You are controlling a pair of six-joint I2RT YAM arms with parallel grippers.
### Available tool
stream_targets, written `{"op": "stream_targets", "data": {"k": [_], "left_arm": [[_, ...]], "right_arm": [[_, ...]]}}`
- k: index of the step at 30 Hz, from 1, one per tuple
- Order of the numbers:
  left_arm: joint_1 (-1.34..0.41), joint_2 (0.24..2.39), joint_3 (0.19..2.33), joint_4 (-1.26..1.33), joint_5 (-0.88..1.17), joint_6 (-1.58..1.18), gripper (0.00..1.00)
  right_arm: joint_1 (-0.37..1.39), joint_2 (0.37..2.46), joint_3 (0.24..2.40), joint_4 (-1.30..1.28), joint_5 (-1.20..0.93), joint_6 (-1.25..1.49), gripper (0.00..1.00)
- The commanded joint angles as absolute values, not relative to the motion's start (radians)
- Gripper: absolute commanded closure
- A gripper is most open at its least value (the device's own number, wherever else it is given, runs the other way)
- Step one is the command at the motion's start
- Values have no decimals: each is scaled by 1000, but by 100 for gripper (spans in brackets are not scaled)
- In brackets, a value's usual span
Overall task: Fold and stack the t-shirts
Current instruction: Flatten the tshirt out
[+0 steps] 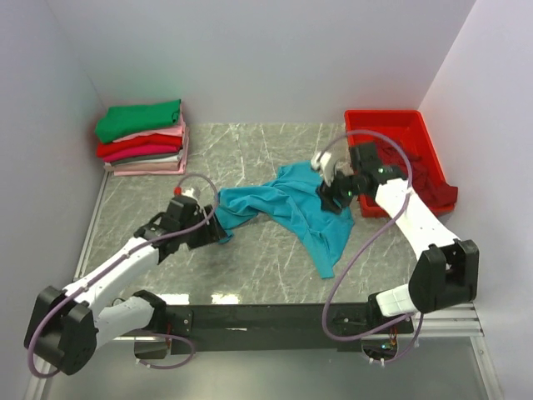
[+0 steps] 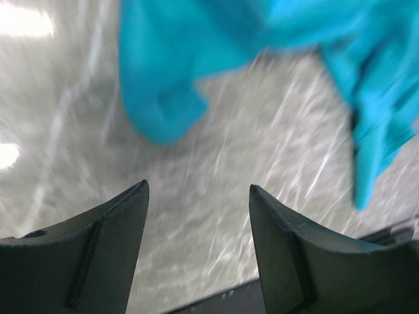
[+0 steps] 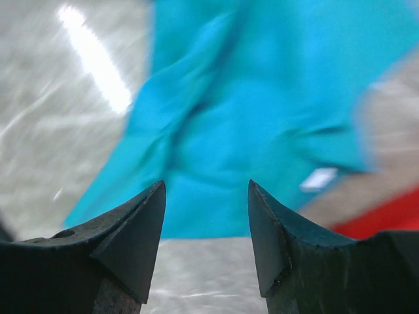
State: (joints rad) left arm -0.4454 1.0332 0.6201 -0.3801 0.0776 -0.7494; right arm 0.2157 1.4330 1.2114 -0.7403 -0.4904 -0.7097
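The shirt's creased near tail (image 1: 324, 242) (image 3: 157, 175) lies below and back from my right gripper. Its open fingers are empty, so it draws back and down onto the tail next.
A teal-blue t-shirt (image 1: 293, 210) lies crumpled and spread on the marble table, flat on the surface. My left gripper (image 1: 223, 233) is at the shirt's left sleeve end. In the left wrist view it (image 2: 198, 190) stands open with only bare table between the fingers, and the teal cloth (image 2: 163, 85) lies just ahead. My right gripper (image 1: 326, 200) hovers at the shirt's right edge. Its wrist view shows it (image 3: 206, 186) open and empty, with teal cloth (image 3: 262, 118) beyond the tips. At the back left is a stack of folded shirts (image 1: 141, 140), the green one on top.
A red plastic tray (image 1: 420, 129) stands at the back right, with a dark maroon shirt (image 1: 415, 169) in it; its red edge (image 3: 386, 219) shows in the right wrist view. White walls close in on three sides. A black rail (image 1: 266, 317) runs along the near edge.
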Motion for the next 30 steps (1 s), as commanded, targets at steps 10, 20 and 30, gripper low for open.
{"op": "stream_targets", "data": {"k": [10, 20, 30], "left_arm": [[-534, 1313, 644, -205, 3, -916, 32], [-532, 1403, 704, -212, -121, -940, 31], [-531, 1379, 735, -274, -228, -905, 85]], "right_arm": [[256, 1324, 896, -727, -532, -727, 40], [308, 1486, 917, -630, -491, -644, 41], [341, 1442, 977, -699, -454, -644, 92]]}}
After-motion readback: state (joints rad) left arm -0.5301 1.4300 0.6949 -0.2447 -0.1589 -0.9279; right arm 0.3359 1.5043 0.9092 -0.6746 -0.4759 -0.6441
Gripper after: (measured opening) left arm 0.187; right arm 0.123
